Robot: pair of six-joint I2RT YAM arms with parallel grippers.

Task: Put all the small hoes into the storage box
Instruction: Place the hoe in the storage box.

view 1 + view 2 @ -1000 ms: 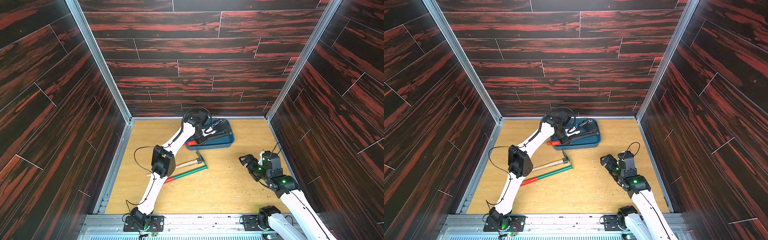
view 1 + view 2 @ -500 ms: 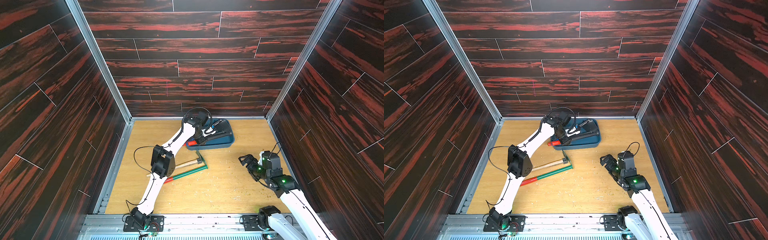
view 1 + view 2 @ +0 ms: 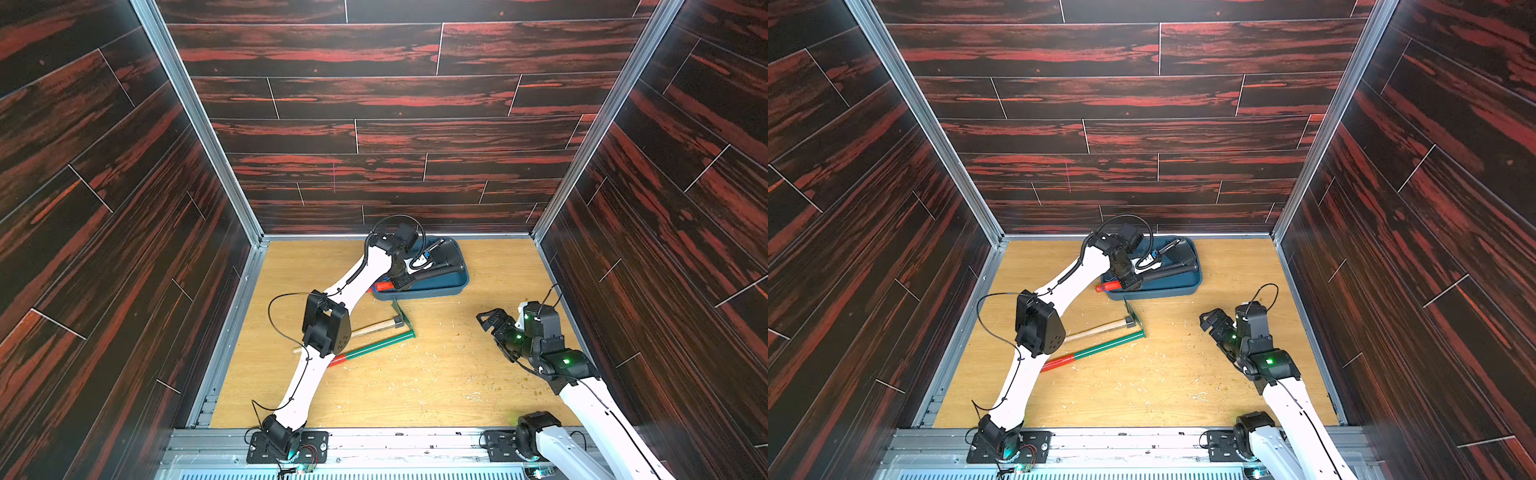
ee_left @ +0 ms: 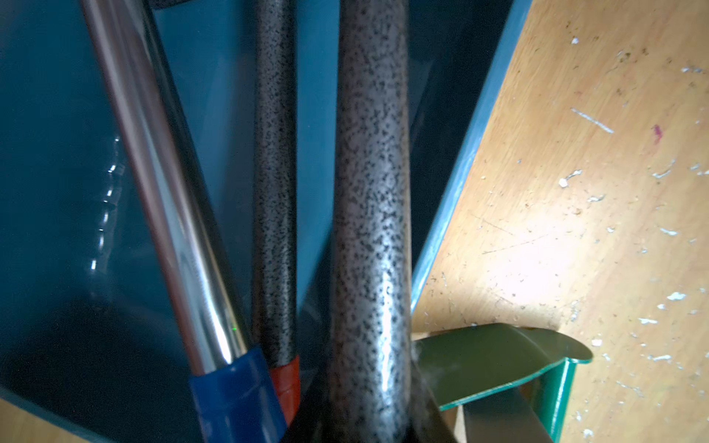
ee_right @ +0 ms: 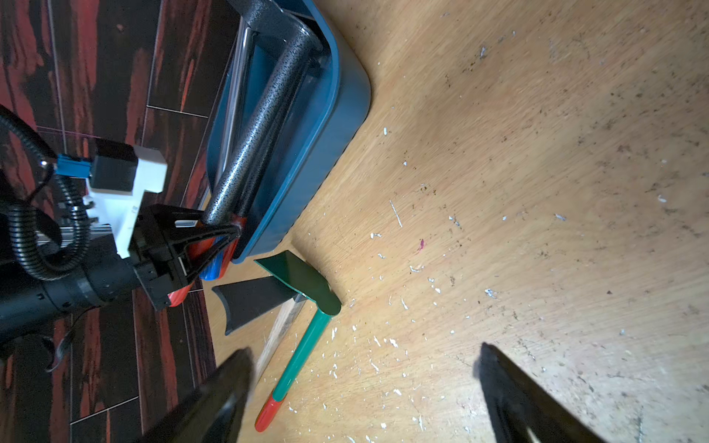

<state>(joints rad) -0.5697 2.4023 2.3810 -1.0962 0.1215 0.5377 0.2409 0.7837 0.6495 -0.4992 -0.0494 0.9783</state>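
Note:
My left gripper lowers into the gap (image 3: 387, 291) (image 4: 314, 310) beside the thin speckled tool and releases the handle next, because its red end still juts over the box's rim.
The storage box (image 3: 432, 293) (image 3: 1163, 293), a shallow teal tray, sits at the back of the wooden floor. The small hoe, with a thick speckled grey handle (image 3: 436, 272) (image 4: 370, 191) (image 5: 261, 130), lies slanted in it, its head at the far end. My left gripper (image 3: 401, 282) (image 3: 1131, 282) (image 5: 232, 230) is shut on that handle at the box's near left end. My right gripper (image 3: 488, 322) (image 3: 1210, 320) (image 5: 365, 349) hovers open over bare floor to the right, with nothing between its fingers.
A chrome-shafted tool with a blue grip (image 4: 153, 153) and a thin speckled one with a red grip (image 4: 274, 191) also lie in the box. A green hoe with a red grip (image 3: 374, 345) (image 5: 303, 356) and a wooden-handled tool (image 3: 374, 328) lie in front. Walls enclose three sides.

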